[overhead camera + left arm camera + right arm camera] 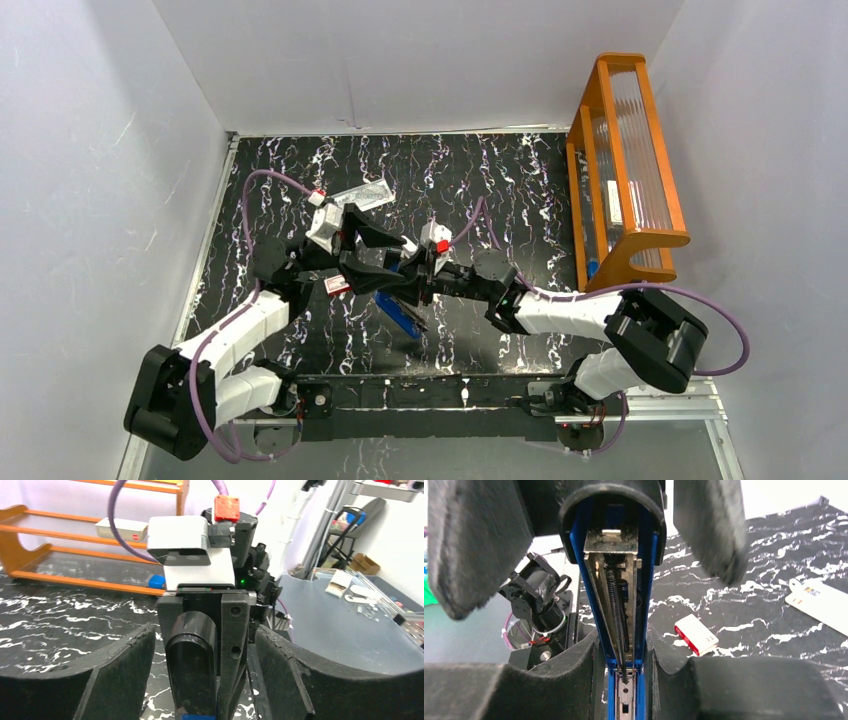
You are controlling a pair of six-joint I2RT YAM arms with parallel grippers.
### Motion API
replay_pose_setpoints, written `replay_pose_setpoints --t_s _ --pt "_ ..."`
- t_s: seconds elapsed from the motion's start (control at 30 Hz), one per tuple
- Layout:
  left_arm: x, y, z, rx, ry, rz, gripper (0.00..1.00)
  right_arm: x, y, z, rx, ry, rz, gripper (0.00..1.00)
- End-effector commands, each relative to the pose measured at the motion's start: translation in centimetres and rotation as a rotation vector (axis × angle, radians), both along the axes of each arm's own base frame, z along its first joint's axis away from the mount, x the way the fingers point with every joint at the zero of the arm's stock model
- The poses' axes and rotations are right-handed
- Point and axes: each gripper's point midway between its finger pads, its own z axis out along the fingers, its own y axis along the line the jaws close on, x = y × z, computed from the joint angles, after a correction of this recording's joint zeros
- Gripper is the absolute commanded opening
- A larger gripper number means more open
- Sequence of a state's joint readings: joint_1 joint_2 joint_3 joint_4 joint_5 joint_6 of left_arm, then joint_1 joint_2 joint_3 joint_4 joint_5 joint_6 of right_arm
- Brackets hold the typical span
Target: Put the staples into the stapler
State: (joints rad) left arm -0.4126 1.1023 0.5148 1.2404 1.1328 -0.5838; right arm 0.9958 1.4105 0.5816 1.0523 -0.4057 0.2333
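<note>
My right gripper turns downward next, lowers the stapler (405, 315) onto the tabletop beside the box of staples and releases it, since the stapler's silver bar lies open.
The blue stapler (405, 315) hangs tilted above the middle of the table, between both arms. In the right wrist view it (616, 580) stands hinged open, its spring and silver rail showing. My right gripper (626, 650) is shut on its blue sides near the hinge. My left gripper (205, 670) is open; its fingers (125, 675) flank the stapler's black cap (192, 665) with a gap on each side. The red-and-white box of staples (696, 635) lies flat on the table (337, 285), left of the stapler. No loose strip of staples shows.
A flat clear packet (362, 195) with a white-and-red label lies at the back left (819, 600). An orange wooden rack (625, 170) stands along the right edge of the black marbled table (500, 180). White walls close in the left and back.
</note>
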Motion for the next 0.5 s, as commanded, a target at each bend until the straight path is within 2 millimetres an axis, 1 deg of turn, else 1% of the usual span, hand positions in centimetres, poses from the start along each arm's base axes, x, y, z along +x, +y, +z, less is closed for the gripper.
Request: replay_pose_setpoints --t_s 0.0,0.13,0.2,0.27,0.3,0.33,0.37,0.4,0.43,0.47 --pt "1.4 1.1 0.6 -0.037 -0.023 0.112 0.71 0.5 -0.2 3.5 0.073 -0.034 -0.054 0.18" --pt "2.9 2.7 0.1 -0.008 -0.014 0.213 0.72 1.2 -0.5 2.2 0.033 0.014 -0.107 0.17" --pt "5.0 4.1 -0.8 0.059 0.034 0.336 0.73 1.6 -0.5 1.9 0.012 0.035 -0.134 0.18" --pt "8.0 6.5 -1.6 0.155 0.089 0.558 0.73 2.6 -0.2 1.1 -0.031 0.079 -0.186 0.18" --pt "9.7 8.3 -2.3 0.203 0.135 0.703 0.73 3.4 -0.1 0.6 -0.062 0.11 -0.229 0.19" --pt "11.3 10.7 -3.1 0.25 0.2 0.871 0.74 4.2 0.0 -0.1 -0.097 0.138 -0.275 0.18" --pt "12.3 13.5 -4.2 0.303 0.275 1.037 0.75 4.9 0.2 -0.2 -0.112 0.152 -0.317 0.18" --pt "13.0 16.4 -5.4 0.36 0.342 1.201 0.76 5.7 0.1 -0.5 -0.125 0.166 -0.376 0.17" --pt "13.0 18.8 -6.4 0.41 0.404 1.328 0.76 6.3 0.2 -0.8 -0.141 0.178 -0.416 0.17" --pt "12.9 21.2 -7.0 0.437 0.452 1.464 0.77 6.8 0.5 -1.0 -0.159 0.188 -0.446 0.17"
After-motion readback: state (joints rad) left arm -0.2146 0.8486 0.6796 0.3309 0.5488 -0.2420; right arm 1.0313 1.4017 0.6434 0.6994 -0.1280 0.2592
